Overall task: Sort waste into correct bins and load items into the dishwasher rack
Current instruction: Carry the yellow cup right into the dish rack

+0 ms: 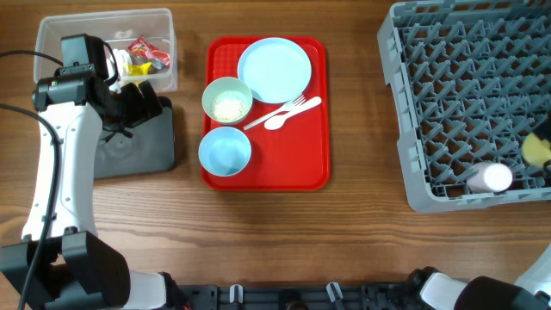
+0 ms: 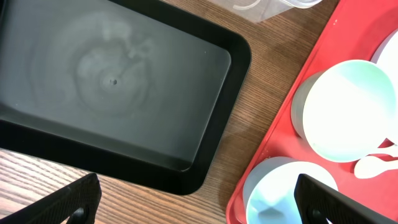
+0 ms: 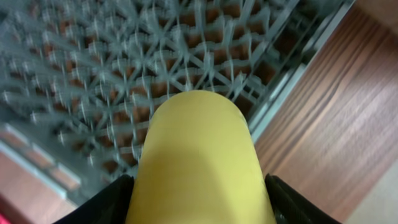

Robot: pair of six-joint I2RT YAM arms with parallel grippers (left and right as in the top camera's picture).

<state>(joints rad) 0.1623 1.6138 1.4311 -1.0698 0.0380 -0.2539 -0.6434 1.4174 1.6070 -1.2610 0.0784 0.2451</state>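
Observation:
My right gripper is holding the yellow cup and needs to go lower next, shifting it toward the white cup, down by the dishwasher rack's near side.
My left gripper (image 2: 205, 208) is open over the black tray (image 2: 112, 87), with nothing between its fingers. The clear tub (image 1: 52, 39) holds red and yellow wrappers (image 1: 143, 55). On the serving tray sit a pale blue plate (image 1: 274, 69), a bowl with white grains (image 1: 226, 100), an empty blue bowl (image 1: 225, 151), and a white fork and spoon (image 1: 284, 112). My right gripper (image 3: 199, 205) is shut on the yellow cup (image 3: 199, 155) over the dishwasher rack (image 1: 448, 103). A white cup (image 1: 491, 178) lies in the rack.
The left arm (image 1: 60, 172) stretches along the table's left side over the black tray (image 1: 138, 146). The rack's near wall (image 1: 413, 155) stands tall at the right. Bare wood lies between the serving tray (image 1: 310, 164) and the rack.

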